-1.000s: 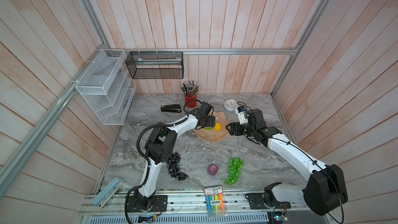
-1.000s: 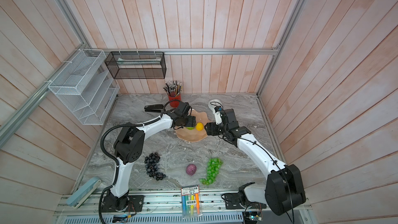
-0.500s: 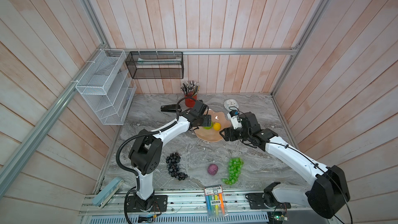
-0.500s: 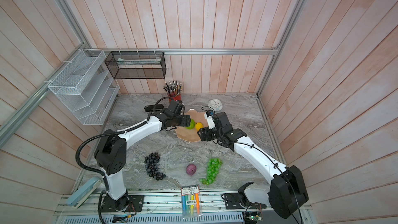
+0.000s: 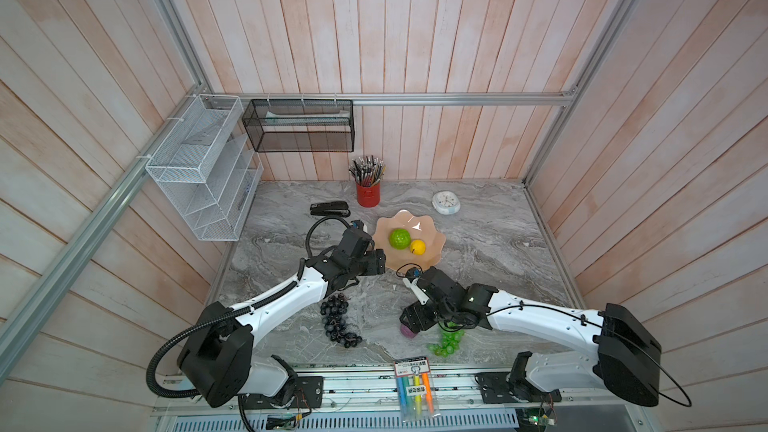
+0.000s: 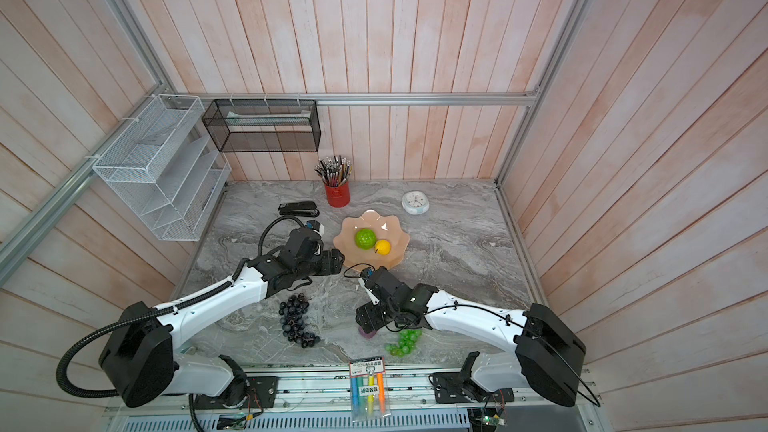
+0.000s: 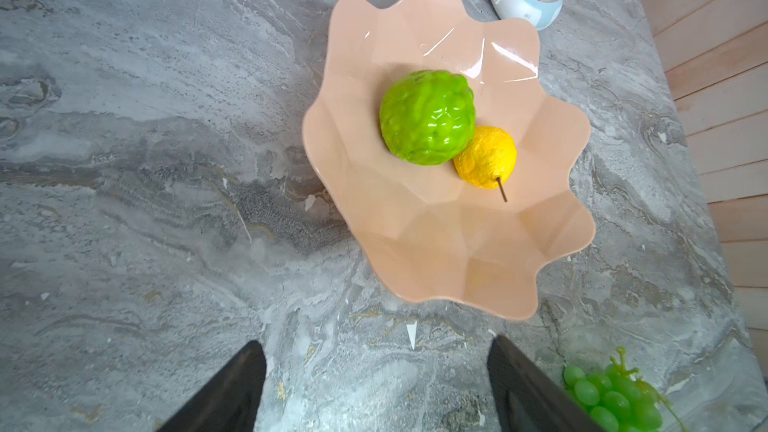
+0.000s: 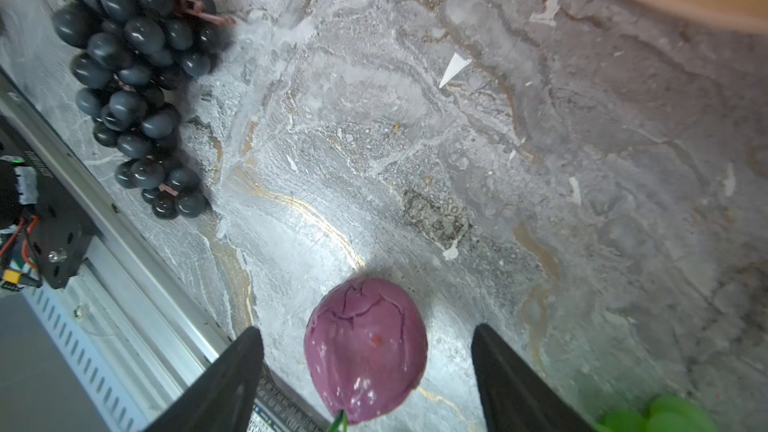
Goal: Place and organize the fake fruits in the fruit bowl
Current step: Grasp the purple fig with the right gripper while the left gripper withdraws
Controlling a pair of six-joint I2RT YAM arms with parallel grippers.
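Note:
My right gripper lowers its open fingers around the sides of the round purple fruit (image 5: pixel 408 332) (image 8: pixel 365 347) next and closes, as the fruit lies below, centred between them.
The salmon-pink fruit bowl (image 5: pixel 432 258) (image 7: pixel 436 243) holds the bumpy green ball (image 5: pixel 400 238) (image 7: pixel 427 117) and the yellow pear-like fruit (image 5: pixel 417 247) (image 7: pixel 485 157), which touch each other. My left gripper (image 5: pixel 380 262) (image 7: pixel 376 342) hangs open and empty just off the bowl's near-left rim. My right gripper (image 5: pixel 411 324) (image 8: pixel 365 328) is open, its jaws still above the round purple fruit (image 5: pixel 408 332) (image 8: pixel 365 347) on the table without touching it. The dark grape bunch (image 5: pixel 336 320) (image 8: pixel 133 72) lies front left. The green grape bunch (image 5: pixel 446 342) (image 7: pixel 611 392) lies partly under the right arm.
A red pencil cup (image 5: pixel 368 194), a black stapler (image 5: pixel 329 209) and a white clock (image 5: pixel 446 202) stand along the back. A marker packet (image 5: pixel 415 384) lies over the front rail. Wire racks hang on the left and back walls.
Both arms have drawn back from the bowl towards the front. The left gripper left the bowl's inside; the right gripper moved to above the purple fruit. Both stay open.

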